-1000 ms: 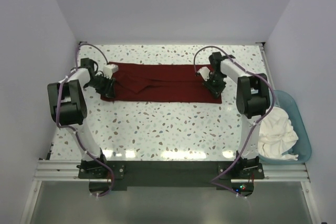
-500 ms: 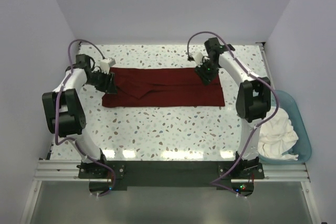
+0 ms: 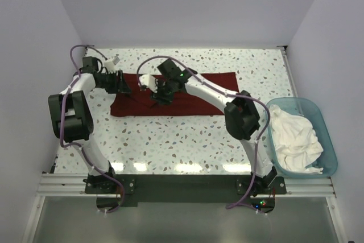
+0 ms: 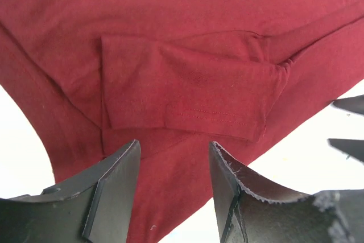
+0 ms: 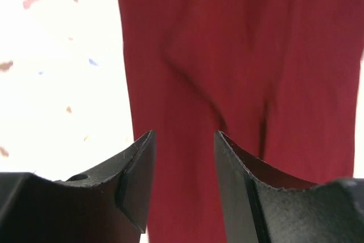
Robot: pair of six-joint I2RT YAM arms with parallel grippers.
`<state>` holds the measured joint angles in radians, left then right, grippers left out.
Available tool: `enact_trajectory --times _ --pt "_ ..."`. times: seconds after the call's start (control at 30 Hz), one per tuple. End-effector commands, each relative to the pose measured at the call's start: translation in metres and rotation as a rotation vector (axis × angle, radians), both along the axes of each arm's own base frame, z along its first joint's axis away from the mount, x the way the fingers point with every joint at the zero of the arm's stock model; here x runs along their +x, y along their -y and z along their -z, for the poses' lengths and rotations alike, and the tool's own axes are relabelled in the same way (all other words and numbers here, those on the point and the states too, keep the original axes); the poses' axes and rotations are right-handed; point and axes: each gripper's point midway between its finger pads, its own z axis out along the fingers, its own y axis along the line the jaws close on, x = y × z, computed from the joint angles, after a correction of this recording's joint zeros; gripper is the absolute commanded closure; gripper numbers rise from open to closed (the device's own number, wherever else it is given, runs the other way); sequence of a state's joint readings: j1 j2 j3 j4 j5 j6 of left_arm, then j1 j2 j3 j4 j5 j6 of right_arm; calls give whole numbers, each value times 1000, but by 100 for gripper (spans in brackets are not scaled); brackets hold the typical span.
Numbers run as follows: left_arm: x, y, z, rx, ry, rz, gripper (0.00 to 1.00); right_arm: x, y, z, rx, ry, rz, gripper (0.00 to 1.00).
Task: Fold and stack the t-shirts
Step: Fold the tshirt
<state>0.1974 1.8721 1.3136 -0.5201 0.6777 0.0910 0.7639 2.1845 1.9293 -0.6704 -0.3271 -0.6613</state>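
Note:
The raised corner of the folded sleeve is below my right gripper and to its left in the top view, so I will move that way and go down onto it.
The maroon t-shirt (image 3: 182, 106) lies flat as a long folded strip across the far half of the table. My left gripper (image 3: 122, 83) is open just above its left end; in the left wrist view (image 4: 173, 157) the folded sleeve (image 4: 187, 92) lies ahead of the jaws. My right gripper (image 3: 159, 92) is open over the shirt's left-middle part, and its arm reaches across the shirt. The right wrist view (image 5: 183, 146) shows maroon cloth (image 5: 239, 72) between the fingers. The white t-shirt (image 3: 293, 138) lies crumpled in the tub.
A light blue plastic tub (image 3: 301, 102) stands at the table's right edge. Speckled tabletop (image 3: 182, 140) lies in front of the shirt. White walls close in the back and both sides.
My right gripper has swung from the shirt's right end leftward to its left-middle part. My left gripper has shifted a little at the left end. The shirt stays flat.

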Motion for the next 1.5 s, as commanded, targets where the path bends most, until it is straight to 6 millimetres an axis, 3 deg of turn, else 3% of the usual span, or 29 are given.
enact_trajectory --times 0.0,0.13,0.27,0.43,0.77,1.3,1.47 --pt "-2 -4 5 -53 -44 -68 44 11 -47 -1 85 79 -100 51" --pt "-14 -8 16 -32 -89 -89 44 5 -70 11 100 87 -138 52" --pt "-17 -11 20 -14 -99 -89 44 4 -81 22 105 84 -147 53" --pt "-19 -13 25 5 -106 -85 43 8 -84 32 94 96 -135 54" --pt "-16 -13 26 -5 -104 -87 43 9 -88 32 92 115 -147 59" --pt "-11 -14 27 -19 -111 -90 43 -12 -76 49 37 45 -218 57" --pt "-12 -15 28 -19 -114 -93 43 0 -80 49 42 89 -179 67"
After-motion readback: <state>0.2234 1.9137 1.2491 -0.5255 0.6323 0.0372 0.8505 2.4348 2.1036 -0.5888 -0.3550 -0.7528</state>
